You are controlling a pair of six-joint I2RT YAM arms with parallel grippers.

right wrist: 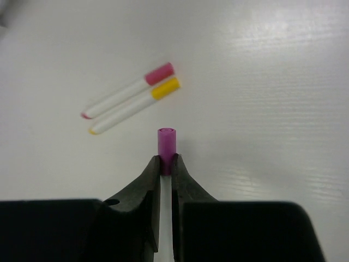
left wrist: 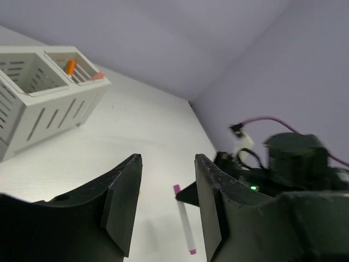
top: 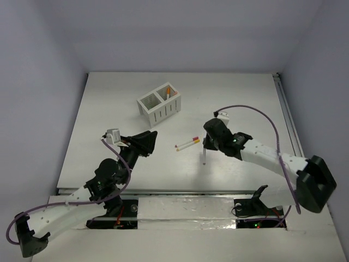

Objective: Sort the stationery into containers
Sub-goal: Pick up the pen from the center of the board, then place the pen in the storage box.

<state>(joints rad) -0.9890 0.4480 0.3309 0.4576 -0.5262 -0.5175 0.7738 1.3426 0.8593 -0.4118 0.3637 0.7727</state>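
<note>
Pens already stand in the organiser's section of orange-capped pens, so my right gripper should next go up, outward, then down over it to release its purple-capped pen.
The white slotted organiser (top: 159, 103) (left wrist: 43, 93) stands at the back of the table, with orange-capped pens (top: 168, 91) (left wrist: 71, 66) upright in its right compartment. Two pens lie side by side on the table, one with a magenta cap (right wrist: 128, 91) and one with a yellow cap (right wrist: 133, 105) (top: 187, 144). My right gripper (right wrist: 166, 162) (top: 206, 144) is shut on a purple-capped pen (right wrist: 167, 143) (left wrist: 185, 226) just right of that pair. My left gripper (left wrist: 166, 164) (top: 146, 141) is open with nothing between its fingers, in front of the organiser and left of the lying pens.
The right arm (left wrist: 294, 158) with its purple cable fills the space right of the left gripper. A rail (top: 288, 117) runs along the table's right edge. Pale walls close in the back and both sides.
</note>
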